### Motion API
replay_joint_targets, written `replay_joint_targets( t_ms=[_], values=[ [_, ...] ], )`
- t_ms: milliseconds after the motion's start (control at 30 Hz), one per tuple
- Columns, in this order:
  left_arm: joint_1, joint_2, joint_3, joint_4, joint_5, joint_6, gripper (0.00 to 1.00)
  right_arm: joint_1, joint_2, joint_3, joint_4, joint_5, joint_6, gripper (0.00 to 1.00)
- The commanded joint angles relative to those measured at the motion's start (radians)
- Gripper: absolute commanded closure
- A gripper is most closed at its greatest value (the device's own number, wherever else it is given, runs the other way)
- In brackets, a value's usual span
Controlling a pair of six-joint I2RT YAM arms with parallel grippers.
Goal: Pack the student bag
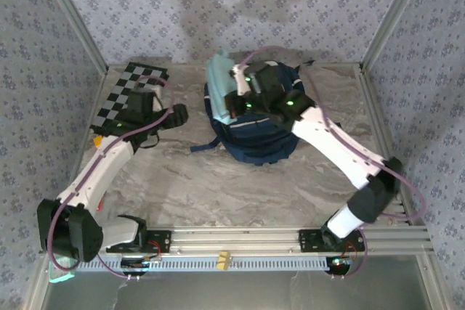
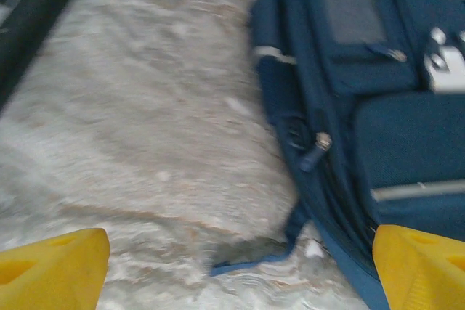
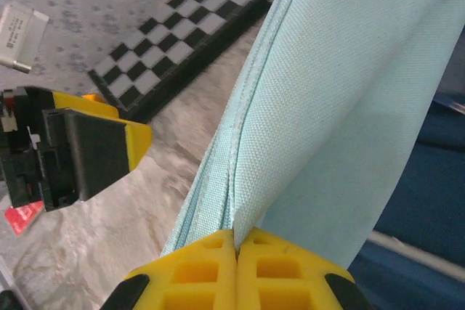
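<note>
My left gripper should swing across over the bag's near part and go down onto the corded rim of the bag's opening, because the bag's front still lies flat over the opening and needs to be lifted.
The student bag (image 1: pixel 258 132) is a navy backpack lying in the middle of the table, its pockets and white stripe facing the left wrist view (image 2: pixel 378 128). A separate pale blue cloth hangs from my right gripper over its left side. My right gripper (image 1: pixel 232 92) reaches over the bag and is shut on that cloth's seamed edge (image 3: pixel 290 107), yellow jaws (image 3: pixel 236 241) pressed together. My left gripper (image 1: pixel 176 115) hovers left of the bag, open and holding nothing (image 2: pixel 240 270), with the fingertips (image 2: pixel 54 266) far apart. A loose blue strap (image 2: pixel 254 260) trails on the table.
A folded checkerboard (image 1: pixel 131 96) lies at the back left, also in the right wrist view (image 3: pixel 182 34), beyond the left gripper (image 3: pixel 80 150). Patterned walls and metal posts close in the table. A metal rail (image 1: pixel 232 241) runs along the near edge.
</note>
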Motion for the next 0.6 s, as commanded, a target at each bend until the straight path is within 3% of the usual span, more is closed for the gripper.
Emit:
replay_joint_targets(
  t_ms=[0, 200, 300, 567],
  values=[
    [-0.108, 0.076, 0.069, 0.064, 0.025, 0.154, 0.10, -0.090, -0.132, -0.101, -0.156, 0.043, 0.093, 1.00],
    [-0.316, 0.302, 0.189, 0.127, 0.118, 0.419, 0.12, -0.260, -0.345, -0.216, -0.293, 0.036, 0.141, 1.00],
    [-0.401, 0.420, 0.267, 0.128, 0.099, 0.529, 0.12, -0.332, -0.410, -0.239, -0.345, 0.047, 0.152, 1.00],
    [-0.503, 0.679, 0.489, 0.025, 0.033, 0.709, 0.09, -0.470, -0.500, -0.318, -0.356, -0.044, 0.171, 1.00]
  ],
)
